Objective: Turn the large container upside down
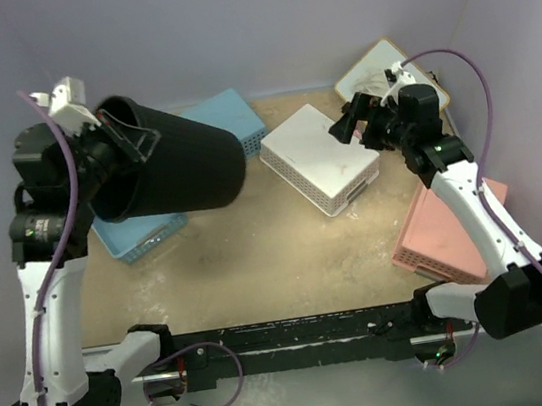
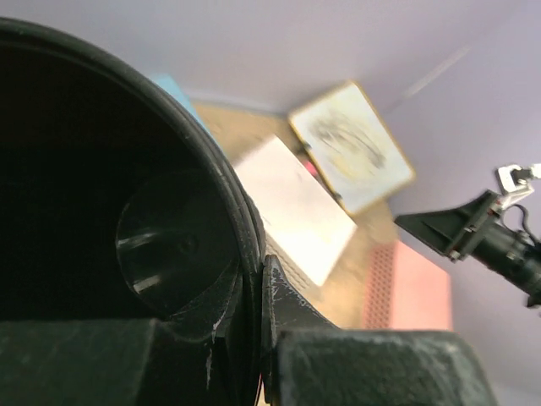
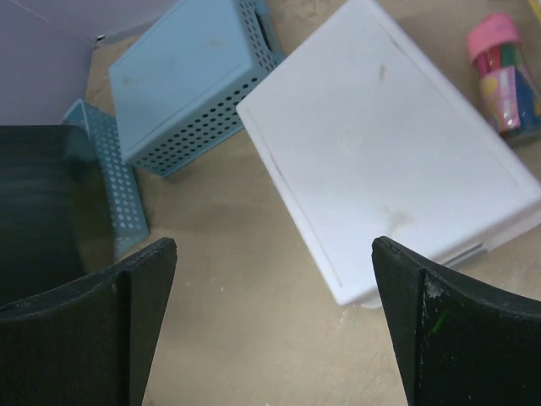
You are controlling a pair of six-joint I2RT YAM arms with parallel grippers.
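I will lower my left gripper back and toward the right in the top view and release the bin on the bare tabletop before the white basket.
The large container (image 1: 180,167), a tall round black bin, is off the table at the left and lies roughly on its side, mouth toward the left arm and base toward the middle. My left gripper (image 1: 128,134) is shut on its rim. In the left wrist view the rim (image 2: 221,182) is pinched between the fingers of the left gripper (image 2: 256,275), and the glossy inner base (image 2: 169,245) shows. My right gripper (image 1: 346,124) hovers open over the table beside the white basket (image 1: 317,158), nothing between its fingers (image 3: 275,254). The bin's dark side (image 3: 34,203) is at that view's left edge.
A light blue basket (image 1: 231,118) stands behind the bin and another (image 1: 140,238) lies below it. A pink basket (image 1: 451,228) sits at the right, under the right arm. A tan-framed white board (image 1: 381,71) is at the back right, with a colourful cup (image 3: 503,72) nearby.
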